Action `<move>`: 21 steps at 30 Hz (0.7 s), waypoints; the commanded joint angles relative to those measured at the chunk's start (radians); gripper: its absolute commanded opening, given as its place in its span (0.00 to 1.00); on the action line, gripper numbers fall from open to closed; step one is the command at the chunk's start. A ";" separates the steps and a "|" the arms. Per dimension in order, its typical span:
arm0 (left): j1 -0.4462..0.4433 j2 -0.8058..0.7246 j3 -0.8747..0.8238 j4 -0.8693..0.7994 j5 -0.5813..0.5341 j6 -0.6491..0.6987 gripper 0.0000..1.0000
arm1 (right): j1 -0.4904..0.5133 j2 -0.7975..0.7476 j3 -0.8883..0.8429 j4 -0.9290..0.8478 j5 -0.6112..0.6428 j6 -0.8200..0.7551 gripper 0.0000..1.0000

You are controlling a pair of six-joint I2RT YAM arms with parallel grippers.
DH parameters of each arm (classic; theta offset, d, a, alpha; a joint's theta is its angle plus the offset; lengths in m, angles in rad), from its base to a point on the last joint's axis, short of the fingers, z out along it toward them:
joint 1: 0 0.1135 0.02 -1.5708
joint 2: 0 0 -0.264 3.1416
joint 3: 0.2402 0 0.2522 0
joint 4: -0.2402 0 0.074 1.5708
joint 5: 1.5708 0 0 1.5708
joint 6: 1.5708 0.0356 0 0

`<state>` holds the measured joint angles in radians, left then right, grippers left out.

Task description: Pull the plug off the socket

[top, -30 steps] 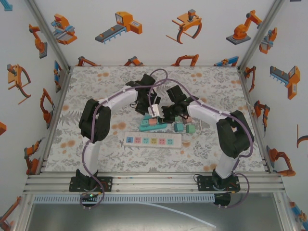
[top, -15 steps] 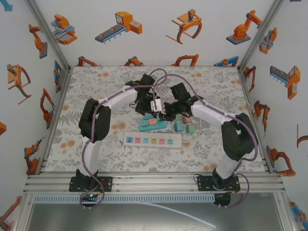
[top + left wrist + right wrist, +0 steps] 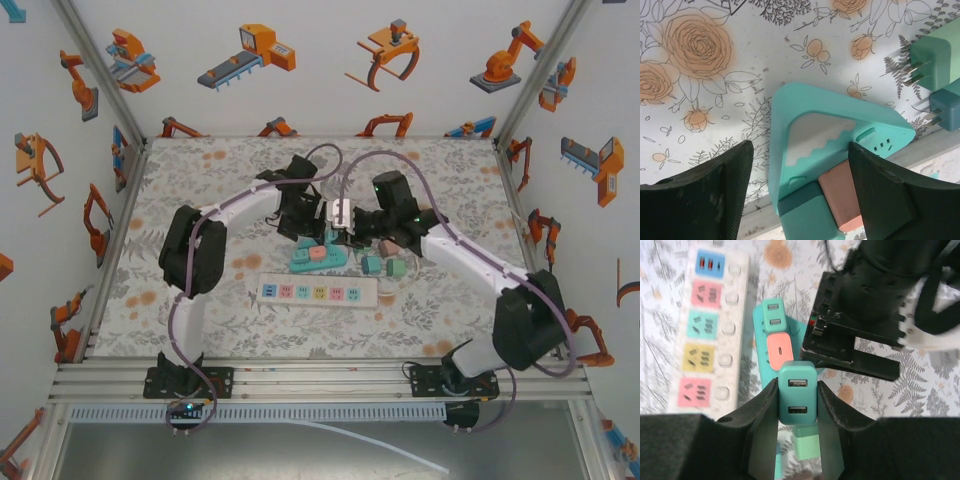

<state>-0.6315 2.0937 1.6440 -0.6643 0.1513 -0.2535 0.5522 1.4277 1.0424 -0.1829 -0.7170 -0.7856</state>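
Observation:
The held teal plug will next move clear of the socket [image 3: 318, 258] in my right gripper. My right gripper will then lower and release it, since the tabletop outward of the loose plugs is below.
A teal triangular socket [image 3: 805, 107] lies on the flowered table with a pink plug [image 3: 840, 197] and a teal plug [image 3: 807, 220] still in it. My left gripper [image 3: 800, 200] stands open astride it. Its right finger [image 3: 890, 195] touches the pink plug, and its left finger [image 3: 700, 195] is a little clear of the socket. My right gripper [image 3: 797, 405] is shut on a teal two-port USB plug [image 3: 797, 399], held above the socket [image 3: 760, 355]. The plug's prongs are hidden. From above, the left gripper [image 3: 305, 236] and right gripper [image 3: 343, 228] meet over the socket [image 3: 318, 258].
A white power strip [image 3: 318, 291] with coloured outlets lies just in front of the socket. Loose green and teal plugs [image 3: 382, 265] lie to the socket's right, prongs showing [image 3: 940, 57]. The left arm's black wrist [image 3: 865, 315] is close by the right gripper.
My right gripper has risen and drawn back to the right from the socket, the teal plug with it, and its elbow has swung out right. The left gripper has stayed put.

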 commanded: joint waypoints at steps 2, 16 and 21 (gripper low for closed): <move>0.044 -0.124 -0.052 0.027 0.026 0.020 0.76 | 0.003 -0.137 -0.078 0.197 0.010 0.415 0.08; 0.126 -0.626 -0.348 0.446 0.440 0.046 0.98 | -0.071 -0.214 -0.158 0.254 0.611 1.422 0.08; 0.108 -0.697 -0.411 0.575 0.596 0.040 0.97 | -0.144 -0.100 -0.150 0.293 0.621 1.530 0.08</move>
<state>-0.5110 1.4101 1.2594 -0.2127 0.5945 -0.2382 0.4366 1.2766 0.8665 0.1104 -0.1627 0.5880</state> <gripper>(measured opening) 0.973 0.334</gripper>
